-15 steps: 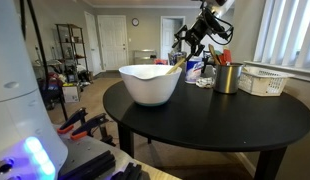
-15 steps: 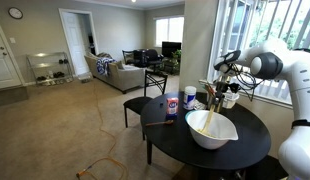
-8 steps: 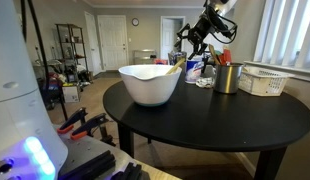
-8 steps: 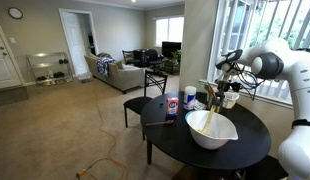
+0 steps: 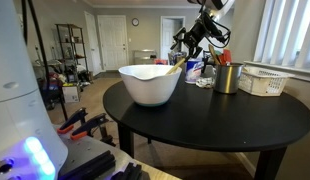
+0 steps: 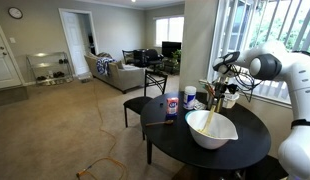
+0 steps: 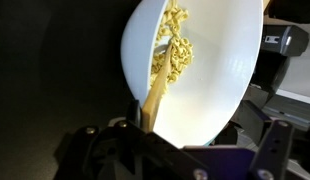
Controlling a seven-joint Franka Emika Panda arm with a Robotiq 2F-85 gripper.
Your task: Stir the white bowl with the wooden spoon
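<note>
The spoon handle's upper end (image 5: 182,60) (image 7: 150,117) is off the middle of the gap between my fingers. My gripper needs to move a little to the left in the wrist view to get its fingers around it.
A white bowl (image 5: 149,85) (image 6: 211,130) stands on the round black table (image 5: 215,118). A wooden spoon (image 5: 177,65) (image 6: 208,116) leans in it, handle up over the rim. In the wrist view the spoon (image 7: 155,88) lies with its head in yellowish food (image 7: 176,50) inside the bowl (image 7: 220,70). My gripper (image 5: 193,42) (image 6: 217,82) hovers just above the handle's upper end, jaws open. From the wrist, the handle's end reaches toward the gap of the gripper (image 7: 180,138), and nothing is clamped.
Behind the bowl stand a metal cup of utensils (image 5: 227,77), a white basket (image 5: 263,79) and a blue-labelled canister (image 6: 189,95). A chair (image 6: 143,103) stands at the table's far side. The window wall is close behind the arm.
The gripper has shifted only slightly above the spoon handle. Bowl and spoon have not moved, and the jaws stay open.
</note>
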